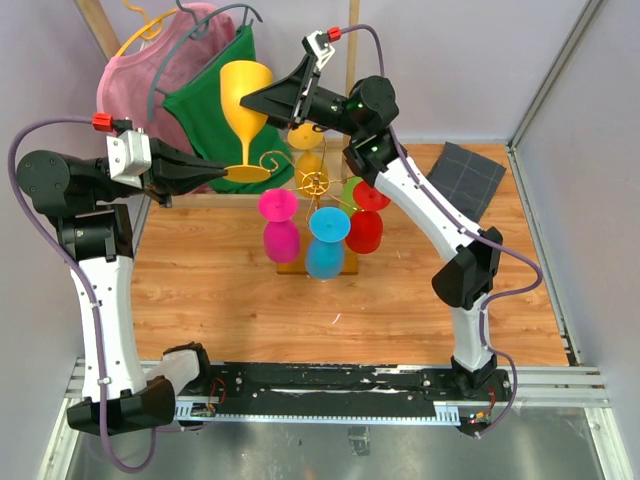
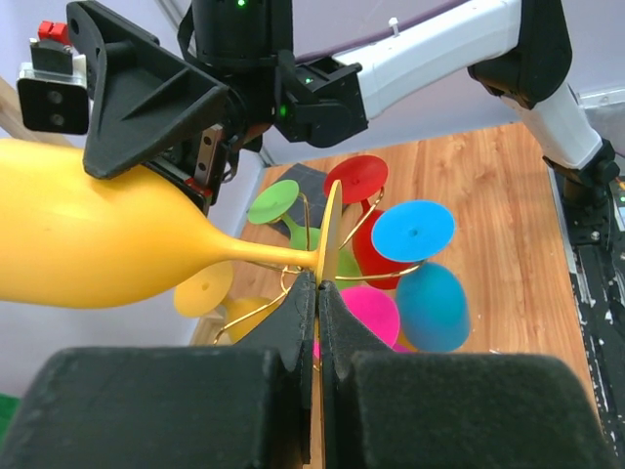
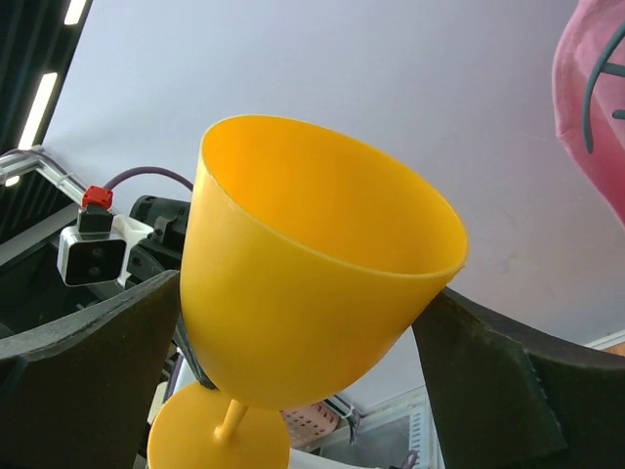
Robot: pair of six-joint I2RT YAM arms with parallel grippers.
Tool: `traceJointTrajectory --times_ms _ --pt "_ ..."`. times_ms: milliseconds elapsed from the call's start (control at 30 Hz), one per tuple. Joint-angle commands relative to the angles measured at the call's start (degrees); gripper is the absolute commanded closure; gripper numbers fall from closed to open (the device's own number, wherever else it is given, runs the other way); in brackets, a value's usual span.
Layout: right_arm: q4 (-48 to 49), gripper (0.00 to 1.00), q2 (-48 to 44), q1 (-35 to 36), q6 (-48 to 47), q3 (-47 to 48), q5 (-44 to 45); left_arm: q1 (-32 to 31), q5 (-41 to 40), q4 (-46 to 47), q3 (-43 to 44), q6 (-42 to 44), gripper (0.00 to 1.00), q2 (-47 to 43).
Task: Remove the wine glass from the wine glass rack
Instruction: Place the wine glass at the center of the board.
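Note:
The robot's right gripper will stay where it is next and close its fingers on the yellow bowl's sides, because the bowl is already between those spread fingers.
A yellow wine glass [image 1: 245,98] is held upright in the air, left of the gold wine glass rack [image 1: 313,183]. My left gripper [image 1: 224,172] is shut on the edge of its round foot [image 2: 332,227]. The bowl [image 2: 88,244] lies between the spread fingers of my right gripper [image 1: 262,100], which is open. In the right wrist view the bowl [image 3: 312,264] fills the gap of the right gripper [image 3: 303,342], its fingers [image 3: 88,381] close against both sides. My left gripper [image 2: 319,285] shows the foot pinched edge-on.
On the rack hang pink [image 1: 280,225], blue [image 1: 326,245], red [image 1: 365,228], green [image 1: 352,190] and another yellow [image 1: 308,150] glass. Behind are a wooden frame with pink [image 1: 135,85] and green [image 1: 215,95] garments on hangers. A dark cloth [image 1: 465,175] lies at the back right.

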Motion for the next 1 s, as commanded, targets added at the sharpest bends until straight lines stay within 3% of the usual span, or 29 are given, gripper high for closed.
traceJointTrajectory --times_ms 0,300,433,567,967 --pt "7.54 0.01 1.34 0.3 4.1 3.22 -0.13 -0.61 1.28 0.71 -0.5 -0.28 1.0 0.09" --pt "8.24 0.01 0.97 0.6 4.08 2.94 -0.44 -0.65 1.36 0.81 -0.87 -0.54 1.0 0.14" --pt "8.84 0.08 0.05 0.52 3.83 1.63 -0.41 -0.59 1.35 0.73 -0.88 -0.54 1.0 0.23" --pt "10.37 0.0 0.13 0.59 5.36 1.25 -0.29 -0.64 2.12 0.85 -0.85 -0.77 1.0 0.55" --pt "4.13 0.01 -1.31 0.6 3.76 0.63 -0.51 -0.65 4.0 1.08 -0.79 1.05 1.0 2.3"
